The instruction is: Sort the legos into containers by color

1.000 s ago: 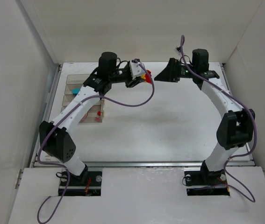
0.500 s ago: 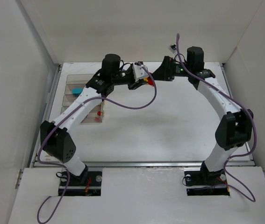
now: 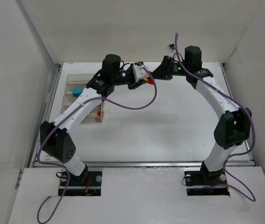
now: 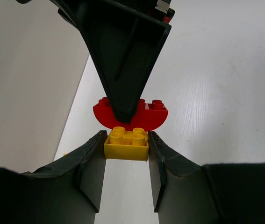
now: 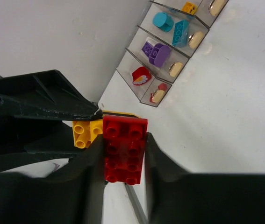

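My left gripper pulls off the red lego next, then travels left in the top view and down over the farthest bin, which holds a yellow-orange lego.
High over the table's far middle my two grippers meet. The left gripper (image 4: pixel 126 149) is shut on a yellow lego (image 4: pixel 126 143), with a red curved lego (image 4: pixel 155 114) stuck on top of it. My right gripper (image 5: pixel 123 158) is shut on that red lego (image 5: pixel 125 149), a finger pressing each long side, and the yellow lego (image 5: pixel 83 133) pokes out to its left. From the top view the pair (image 3: pixel 147 80) shows between both grippers. The containers (image 5: pixel 169 51) lie at the table's left and hold teal, purple, red and yellow-orange legos.
The joined bins (image 3: pixel 78 100) lie under the left arm's forearm, a teal piece (image 3: pixel 77 90) and a red piece (image 3: pixel 98 113) showing in them. White walls enclose the table on three sides. Purple cables loop from both wrists.
The right arm has swung left to the left gripper, and its once wide-open jaws have closed on the red lego. The left gripper has kept hold of the yellow lego.
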